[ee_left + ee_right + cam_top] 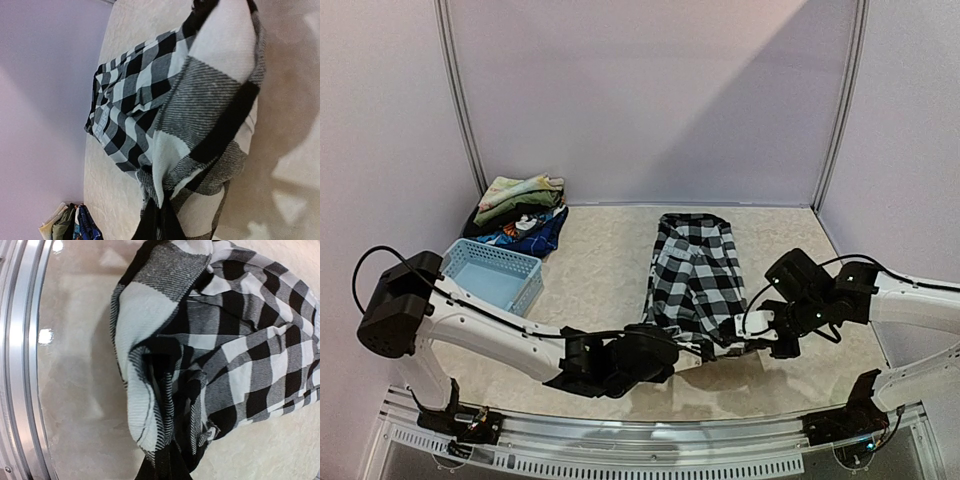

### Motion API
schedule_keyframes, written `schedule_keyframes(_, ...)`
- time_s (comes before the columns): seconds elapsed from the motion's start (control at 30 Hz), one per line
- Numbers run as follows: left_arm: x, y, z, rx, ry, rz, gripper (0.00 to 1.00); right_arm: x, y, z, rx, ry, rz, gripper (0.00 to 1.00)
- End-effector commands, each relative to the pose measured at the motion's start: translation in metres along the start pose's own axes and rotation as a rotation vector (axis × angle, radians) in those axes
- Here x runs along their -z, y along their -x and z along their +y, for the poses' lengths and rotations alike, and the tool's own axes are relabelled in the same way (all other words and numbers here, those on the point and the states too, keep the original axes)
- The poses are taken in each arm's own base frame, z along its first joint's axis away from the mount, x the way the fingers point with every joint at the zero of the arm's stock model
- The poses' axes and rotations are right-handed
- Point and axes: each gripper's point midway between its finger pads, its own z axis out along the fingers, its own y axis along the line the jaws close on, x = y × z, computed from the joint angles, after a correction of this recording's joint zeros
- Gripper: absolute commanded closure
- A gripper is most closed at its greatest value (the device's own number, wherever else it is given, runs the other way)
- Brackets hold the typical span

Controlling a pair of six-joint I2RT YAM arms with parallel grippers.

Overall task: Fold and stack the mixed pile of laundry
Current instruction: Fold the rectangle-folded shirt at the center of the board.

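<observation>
My right gripper carries the checked shirt's gathered hem outward onto the shirt's far end [718, 228] next and releases it, as the shirt still lies stretched lengthwise.
A black-and-white checked shirt [693, 272] lies lengthwise in the middle of the table, folded into a long strip. My left gripper [692, 347] is shut on the shirt's near left corner, and the cloth [200, 100] bunches up out of the black fingertips [150, 225] in the left wrist view. My right gripper [745, 328] is shut on the near right corner, with the hem [150, 405] gathered into its jaws in the right wrist view. The rest of the laundry pile [520, 210], pale floral, olive and dark blue pieces, sits at the back left.
A light blue perforated basket [495, 276] stands at the left, in front of the pile. Walls close the back and sides. A metal rail [20, 365] runs along the near table edge.
</observation>
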Motion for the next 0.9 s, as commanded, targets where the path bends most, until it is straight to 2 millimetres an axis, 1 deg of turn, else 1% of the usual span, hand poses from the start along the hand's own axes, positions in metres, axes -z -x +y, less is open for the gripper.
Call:
schedule_keyframes(0.0,-0.003,0.002,0.054,0.067,0.111,0.014,1.00,0.018,0.010,-0.041,-0.050,-0.133,-0.032,1.00)
schedule_keyframes(0.17,-0.023,0.001,0.089,0.095,0.187,0.035,1.00,0.033,0.018,-0.087,-0.113,-0.255,-0.062,1.00)
schedule_keyframes(0.2,-0.025,0.003,0.097,0.102,0.205,0.028,1.00,0.035,0.019,-0.096,-0.124,-0.270,-0.068,1.00)
schedule_keyframes(0.37,-0.046,0.006,0.140,0.168,0.260,0.024,1.00,0.035,0.020,-0.141,-0.205,-0.310,-0.099,1.00)
schedule_keyframes(0.4,-0.054,0.004,0.143,0.172,0.264,0.033,1.00,0.035,0.019,-0.151,-0.228,-0.317,-0.109,1.00)
schedule_keyframes(0.43,-0.059,0.004,0.149,0.181,0.272,0.035,1.00,0.038,0.018,-0.164,-0.249,-0.339,-0.123,1.00)
schedule_keyframes(0.63,-0.093,-0.001,0.169,0.212,0.301,0.054,1.00,0.028,0.008,-0.215,-0.319,-0.378,-0.141,1.00)
schedule_keyframes(0.77,-0.117,-0.013,0.182,0.254,0.327,0.085,1.00,0.021,0.006,-0.239,-0.349,-0.382,-0.155,1.00)
schedule_keyframes(0.8,-0.123,-0.016,0.189,0.271,0.340,0.092,1.00,0.016,0.005,-0.243,-0.356,-0.376,-0.151,1.00)
schedule_keyframes(0.87,-0.135,-0.023,0.193,0.286,0.350,0.113,1.00,0.010,0.003,-0.251,-0.366,-0.371,-0.149,1.00)
